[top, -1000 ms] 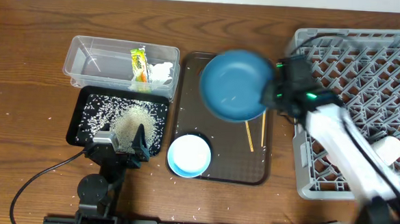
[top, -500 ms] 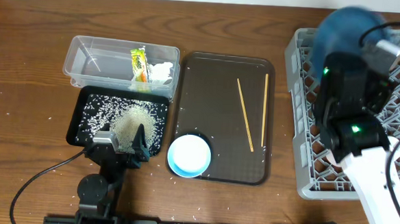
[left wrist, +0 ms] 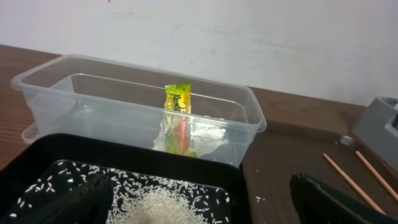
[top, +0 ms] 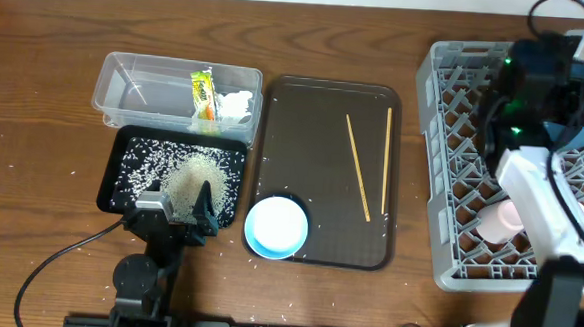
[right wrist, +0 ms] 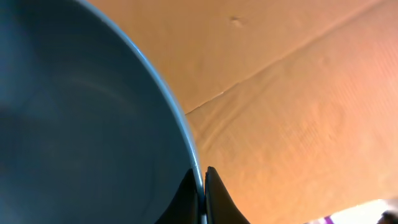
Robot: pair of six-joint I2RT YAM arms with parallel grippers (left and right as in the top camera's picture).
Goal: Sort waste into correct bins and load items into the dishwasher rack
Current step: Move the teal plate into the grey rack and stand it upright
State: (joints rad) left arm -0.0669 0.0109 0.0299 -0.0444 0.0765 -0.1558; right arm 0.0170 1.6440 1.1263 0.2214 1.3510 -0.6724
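My right gripper shifts the teal plate to the left in the overhead view next, then lowers it into the rack's far end, since slots there are empty.
My right gripper (right wrist: 202, 177) is shut on the rim of the teal plate (right wrist: 81, 118), which fills the left of the right wrist view. In the overhead view my right arm (top: 532, 91) is over the grey dishwasher rack (top: 459, 162) and largely hides the plate. A pink cup (top: 496, 220) lies in the rack. Two chopsticks (top: 358, 168) lie on the brown serving tray (top: 325, 135). The light-blue bowl (top: 276, 226) sits at that tray's front left corner. My left gripper (left wrist: 208, 200) is open over the black tray (top: 133, 145) of rice (top: 193, 170). The clear tub (top: 136, 85) holds the snack wrapper (top: 204, 94) and the tissue (top: 237, 105).
Loose rice grains lie on the wooden table around the black tray and near the front edge (top: 265, 304). The left arm's base and cable (top: 77, 247) are at the front left. The white cup is not in sight.
My right arm has carried the teal plate from above the brown serving tray rightward to over the rack's far side. The chopsticks are now uncovered. The left arm has not moved.
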